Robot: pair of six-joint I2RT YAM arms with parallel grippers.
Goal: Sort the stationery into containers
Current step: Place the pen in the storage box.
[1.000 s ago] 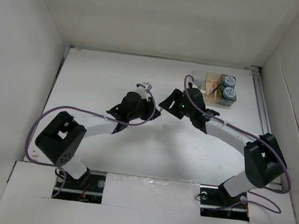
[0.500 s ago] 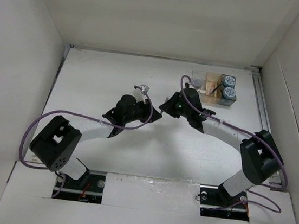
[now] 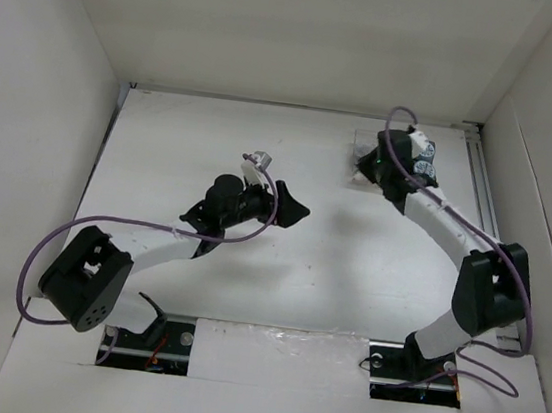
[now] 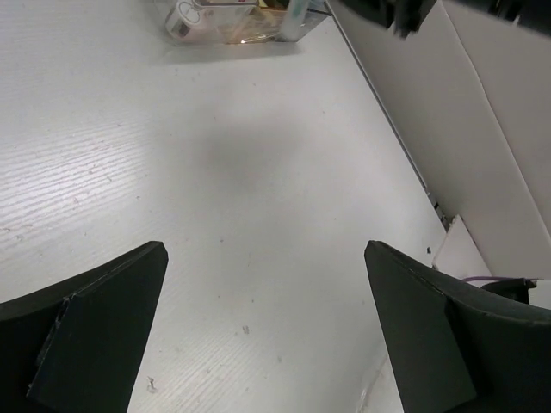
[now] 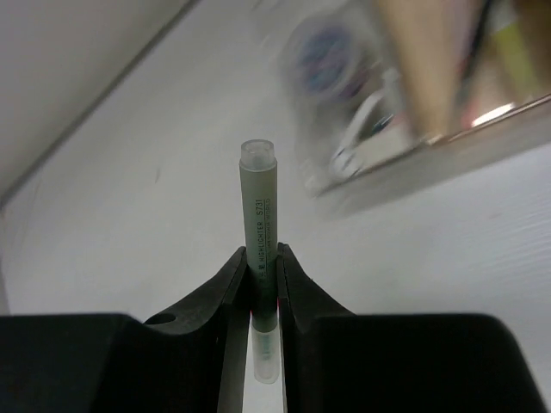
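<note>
My right gripper should next move outward over the tan pen section (image 5: 452, 73) and down to let go of the highlighter, because that section is to its right in the wrist view.
My right gripper (image 5: 263, 258) is shut on a thin grey-green highlighter pen (image 5: 260, 215), which stands upright between the fingers. In the top view that gripper (image 3: 369, 168) hangs at the back right over the near-left side of the organiser tray (image 3: 426, 172), and the arm hides most of the tray. The tray (image 5: 430, 95) looks blurred in the right wrist view, with a round pot (image 5: 323, 64) in its clear section. My left gripper (image 3: 293, 209) is wide open and empty above the bare middle of the table (image 4: 258, 172). The tray (image 4: 232, 17) lies far ahead of it.
White walls enclose the table on the left, back and right. A white side panel (image 4: 482, 129) runs along the right edge, close to the tray. Purple cables loop from both arms.
The two grippers were close together mid-table. The left one has opened wide and drawn slightly back. The right arm has swung to the back right, to the tray, carrying the highlighter.
</note>
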